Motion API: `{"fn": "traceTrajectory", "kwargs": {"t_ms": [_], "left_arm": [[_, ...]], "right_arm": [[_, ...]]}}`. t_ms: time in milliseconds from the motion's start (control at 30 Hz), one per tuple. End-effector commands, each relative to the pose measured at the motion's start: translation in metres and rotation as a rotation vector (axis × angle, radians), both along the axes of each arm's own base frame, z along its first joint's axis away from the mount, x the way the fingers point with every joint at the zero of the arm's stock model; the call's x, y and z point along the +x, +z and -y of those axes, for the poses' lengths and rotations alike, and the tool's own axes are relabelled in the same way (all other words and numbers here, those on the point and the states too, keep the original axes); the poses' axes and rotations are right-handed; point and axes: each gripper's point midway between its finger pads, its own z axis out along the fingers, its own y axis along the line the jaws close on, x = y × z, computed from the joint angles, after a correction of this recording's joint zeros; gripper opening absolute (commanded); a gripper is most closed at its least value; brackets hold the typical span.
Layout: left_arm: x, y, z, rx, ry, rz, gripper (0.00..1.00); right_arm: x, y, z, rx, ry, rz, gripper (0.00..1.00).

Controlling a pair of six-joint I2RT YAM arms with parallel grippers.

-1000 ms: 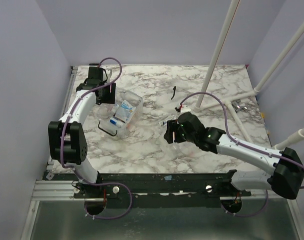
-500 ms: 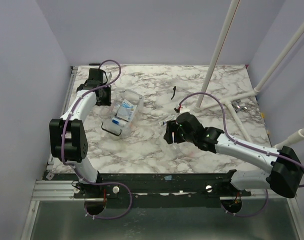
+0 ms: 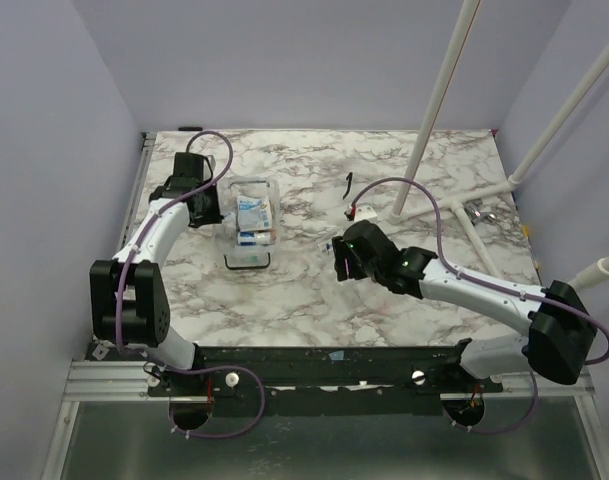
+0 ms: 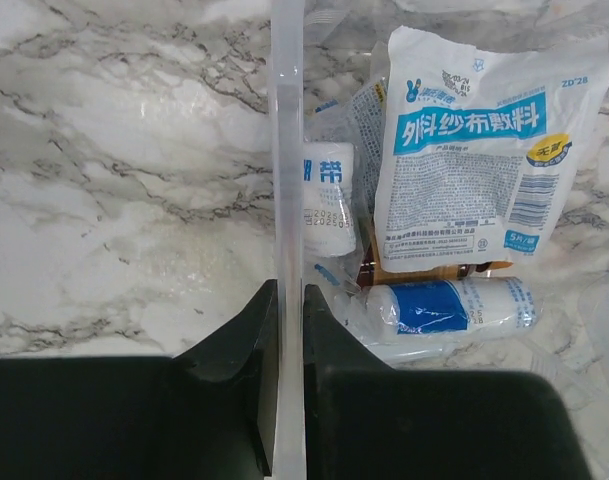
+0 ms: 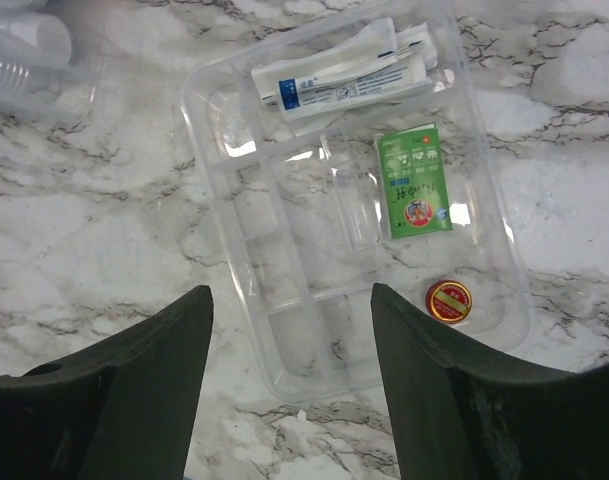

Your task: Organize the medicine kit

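I will next turn my right gripper in line with the clear tray's middle handle (image 5: 350, 195), lower it and close it around that handle, because the handle runs slanted below the open fingers.
In the left wrist view my left gripper (image 4: 289, 290) is shut on the thin side wall of the clear plastic kit box (image 4: 287, 150). Inside the box lie a white gauze packet with a blue label (image 4: 474, 150), a blue-labelled bandage roll (image 4: 449, 305) and a smaller roll (image 4: 327, 200). From above, the box (image 3: 251, 222) sits at the table's left with the left gripper (image 3: 212, 207) at its left side. My right gripper (image 5: 289, 290) hangs open over a clear divided tray (image 5: 274, 215). The tray holds a white tube (image 5: 339, 80), a green packet (image 5: 414, 185) and a red round tin (image 5: 449, 300).
A black handle (image 3: 246, 263) sticks out at the box's near end. A small black item (image 3: 348, 184) lies mid-table, far side. White pipes (image 3: 439, 110) and a metal piece (image 3: 481, 211) stand at the right. The clear kit box lies beside the tray.
The left gripper has closed on the box wall and swung the box from slanted to square with the table. The right gripper has shifted slightly away from the bases, still open.
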Motion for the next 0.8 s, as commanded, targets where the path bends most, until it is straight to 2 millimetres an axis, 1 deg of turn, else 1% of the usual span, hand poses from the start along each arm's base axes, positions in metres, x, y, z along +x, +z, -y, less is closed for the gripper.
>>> {"fn": "traceTrajectory", "kwargs": {"t_ms": [0, 33, 100, 167, 267, 400, 533, 567, 600, 633, 767], "left_arm": [[-0.040, -0.008, 0.011, -0.103, 0.060, -0.057, 0.00], [-0.045, -0.007, 0.012, -0.120, 0.078, -0.049, 0.00], [-0.056, -0.013, 0.015, -0.152, 0.106, -0.053, 0.00], [-0.063, -0.014, 0.018, -0.183, 0.138, -0.046, 0.00], [-0.075, -0.017, 0.020, -0.232, 0.223, -0.060, 0.00], [-0.091, -0.022, 0.025, -0.258, 0.291, -0.078, 0.00], [-0.103, -0.022, 0.036, -0.313, 0.322, -0.052, 0.00], [-0.105, -0.020, 0.037, -0.328, 0.332, -0.040, 0.01], [-0.108, -0.019, 0.037, -0.335, 0.344, -0.034, 0.10], [-0.109, -0.017, 0.036, -0.342, 0.353, -0.019, 0.15], [-0.114, -0.010, 0.039, -0.361, 0.339, 0.008, 0.18]], "right_arm": [[0.017, 0.002, 0.012, -0.126, -0.023, 0.061, 0.68], [0.018, 0.001, 0.011, -0.135, -0.009, 0.067, 0.68], [0.021, -0.005, 0.009, -0.159, 0.014, 0.070, 0.68], [0.025, -0.010, 0.009, -0.185, 0.024, 0.074, 0.68], [0.030, -0.012, 0.008, -0.195, 0.040, 0.096, 0.67], [0.032, -0.015, 0.005, -0.207, 0.093, 0.118, 0.68], [0.035, -0.016, 0.002, -0.174, 0.142, 0.119, 0.68], [0.035, -0.016, 0.002, -0.171, 0.157, 0.125, 0.67], [0.035, -0.017, 0.003, -0.178, 0.179, 0.134, 0.67], [0.035, -0.017, 0.003, -0.179, 0.196, 0.145, 0.67], [0.038, -0.019, 0.006, -0.185, 0.223, 0.152, 0.67]]}}
